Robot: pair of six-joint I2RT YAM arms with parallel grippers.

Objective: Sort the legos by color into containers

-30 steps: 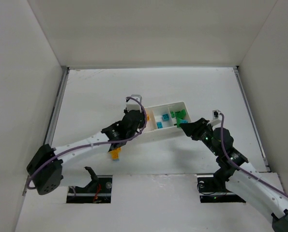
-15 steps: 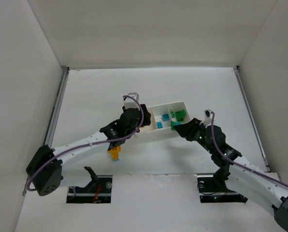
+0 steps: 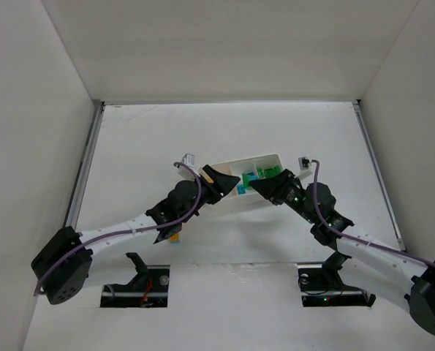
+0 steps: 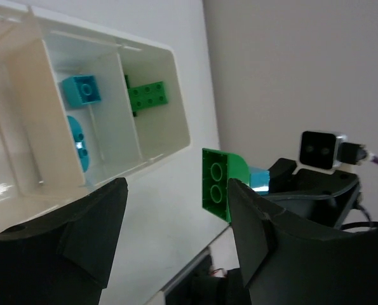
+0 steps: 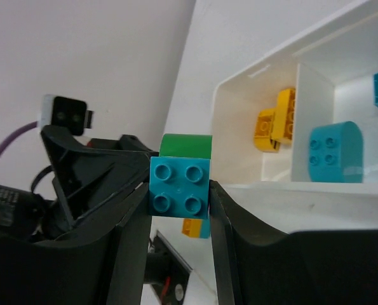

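Observation:
The green lego sits off to one side, so the robot needs to turn its left gripper toward its right gripper, onto the green lego at the lego's loose end [image 3: 246,179] [image 4: 221,182].
The white tray [image 3: 270,159] lies mid-table, partly hidden by both grippers. In the left wrist view its compartments [image 4: 157,136] hold two cyan-blue legos [image 4: 82,89] and a green lego [image 4: 149,95]. The right wrist view shows orange-yellow legos [image 5: 274,121] in the end compartment. My right gripper [image 5: 179,190] is shut on a cyan-blue lego [image 5: 179,186] with a green lego [image 5: 186,145] stuck to it, held just in front of the tray [image 3: 259,186]. My left gripper [image 4: 176,184] is open and empty, facing that green lego [image 4: 216,184].
A joined orange-yellow and cyan-blue lego [image 3: 175,234] lies on the table under my left arm; it also shows in the right wrist view [image 5: 195,227]. White walls enclose the table on three sides. Two cut-outs sit at the near edge by the arm bases.
My right gripper has moved left along the tray's front with the joined legos. My left gripper has moved in from the tray's left end and now faces the right gripper.

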